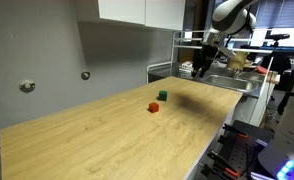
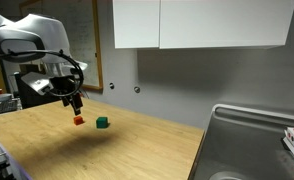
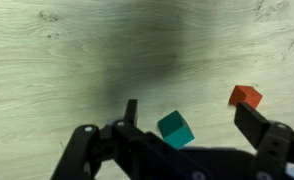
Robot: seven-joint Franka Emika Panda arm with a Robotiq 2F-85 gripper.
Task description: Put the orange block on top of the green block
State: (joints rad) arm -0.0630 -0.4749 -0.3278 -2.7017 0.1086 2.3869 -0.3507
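The green block is on the table, not between my open fingers. My gripper needs to move outward and down over the orange block (image 1: 154, 107) (image 3: 245, 96) off to the side.
The orange block (image 1: 153, 108) is a tiny orange-red cube on the wooden table, also in an exterior view (image 2: 78, 121) and at the right of the wrist view (image 3: 245, 97). The green block (image 1: 162, 96) is a tiny dark green cube close beside it, also in an exterior view (image 2: 102, 123) and low in the wrist view (image 3: 175, 129). My gripper (image 3: 192, 118) is open and empty, hovering well above the table. In the wrist view the green block lies between my fingers and the orange block sits just above my right fingertip. The gripper also shows in both exterior views (image 1: 200, 68) (image 2: 73, 101).
The light wooden table (image 1: 97, 140) is wide. A steel sink (image 2: 249, 145) adjoins it at one end. White cabinets (image 2: 197, 22) hang on the wall above. Equipment stands past the table's end (image 1: 277, 95).
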